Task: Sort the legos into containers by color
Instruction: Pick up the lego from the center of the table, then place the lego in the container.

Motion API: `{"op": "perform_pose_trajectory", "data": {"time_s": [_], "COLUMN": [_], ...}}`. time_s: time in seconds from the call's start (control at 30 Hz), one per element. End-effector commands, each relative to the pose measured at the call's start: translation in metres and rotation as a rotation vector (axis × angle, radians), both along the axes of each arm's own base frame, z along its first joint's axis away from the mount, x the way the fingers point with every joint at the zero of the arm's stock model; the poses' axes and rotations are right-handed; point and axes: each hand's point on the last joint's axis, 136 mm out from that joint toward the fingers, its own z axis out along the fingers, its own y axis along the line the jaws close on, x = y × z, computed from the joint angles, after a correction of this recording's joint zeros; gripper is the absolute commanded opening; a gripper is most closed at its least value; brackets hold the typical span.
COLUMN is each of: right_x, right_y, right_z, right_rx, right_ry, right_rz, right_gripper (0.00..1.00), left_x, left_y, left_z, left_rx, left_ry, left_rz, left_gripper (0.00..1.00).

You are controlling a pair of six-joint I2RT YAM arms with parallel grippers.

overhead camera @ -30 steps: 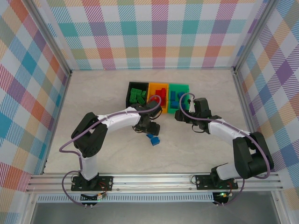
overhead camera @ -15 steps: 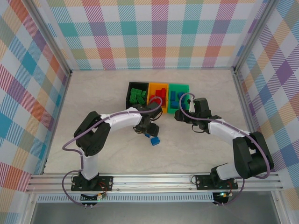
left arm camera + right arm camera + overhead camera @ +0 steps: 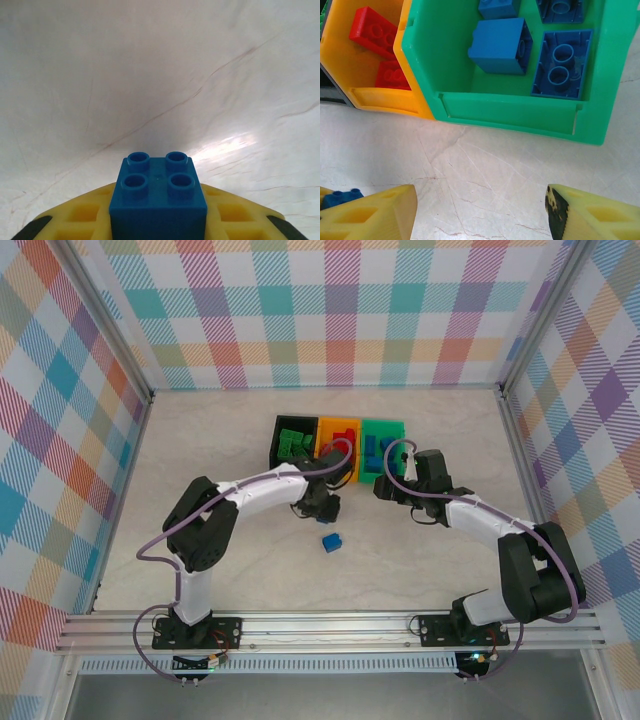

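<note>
Blue legos already lie in the green container (image 3: 381, 443), so the left gripper should move up and outward past the orange container and over there to release the blue lego.
My left gripper (image 3: 158, 222) is shut on a blue lego (image 3: 158, 185), studs up, between its yellow fingers (image 3: 75, 217) above the bare tabletop. In the top view that left gripper (image 3: 325, 506) hovers just in front of the orange container (image 3: 339, 421). A second blue lego (image 3: 331, 540) lies on the table below it. My right gripper (image 3: 480, 210) stands open over bare table, just in front of the green container (image 3: 510, 112), which holds several blue legos (image 3: 500, 46). Red legos (image 3: 372, 31) lie in the orange container (image 3: 385, 97). Green legos (image 3: 292, 445) fill the black container (image 3: 274, 440).
The three containers sit joined in a row at mid-table, the green container (image 3: 385, 422) on the right. A small blue piece (image 3: 340, 196) peeks out behind my right gripper's left finger. Checkered walls enclose the table on three sides.
My left gripper closed on one of the two blue legos and carried it up and back toward the containers, leaving the other on the table. The right arm has stayed still.
</note>
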Motion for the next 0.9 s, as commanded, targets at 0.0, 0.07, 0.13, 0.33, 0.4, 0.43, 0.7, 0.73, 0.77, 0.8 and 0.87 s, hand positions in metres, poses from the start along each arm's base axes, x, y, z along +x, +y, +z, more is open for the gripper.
{"op": "perform_pose_trajectory", "data": {"time_s": [0.0, 0.07, 0.13, 0.33, 0.4, 0.43, 0.7, 0.73, 0.77, 0.8, 0.87], "right_x": [0.004, 0.005, 0.006, 0.007, 0.007, 0.007, 0.007, 0.007, 0.007, 0.007, 0.006], "right_y": [-0.004, -0.010, -0.016, -0.037, -0.041, -0.041, -0.036, -0.037, -0.037, -0.038, -0.035], "right_z": [0.004, 0.004, 0.003, 0.000, -0.001, -0.002, 0.001, 0.003, 0.003, 0.004, 0.006], "right_rx": [0.003, -0.020, -0.048, -0.090, -0.098, -0.097, -0.074, -0.077, -0.079, -0.079, -0.072], "right_ry": [-0.028, -0.029, -0.027, -0.011, -0.003, -0.002, -0.009, -0.014, -0.018, -0.025, -0.038], "right_rz": [-0.029, -0.054, -0.080, -0.176, -0.194, -0.198, -0.176, -0.172, -0.172, -0.172, -0.158], "right_gripper": [0.69, 0.69, 0.70, 0.70, 0.70, 0.70, 0.70, 0.71, 0.71, 0.71, 0.71], "left_x": [0.019, 0.033, 0.046, 0.088, 0.101, 0.108, 0.161, 0.168, 0.173, 0.177, 0.179], "left_y": [-0.025, -0.041, -0.054, -0.080, -0.089, -0.094, -0.127, -0.127, -0.128, -0.128, -0.128], "left_z": [0.031, 0.045, 0.056, 0.082, 0.089, 0.091, 0.105, 0.103, 0.101, 0.100, 0.101], "left_rx": [-0.060, -0.106, -0.150, -0.245, -0.276, -0.294, -0.385, -0.382, -0.383, -0.383, -0.386], "left_ry": [-0.071, -0.106, -0.152, -0.256, -0.283, -0.289, -0.386, -0.386, -0.381, -0.377, -0.365], "left_rz": [-0.024, -0.029, -0.026, 0.018, 0.028, 0.033, 0.072, 0.085, 0.098, 0.111, 0.117], "left_gripper": [0.24, 0.24, 0.24, 0.25, 0.25, 0.25, 0.29, 0.33, 0.37, 0.40, 0.45]}}
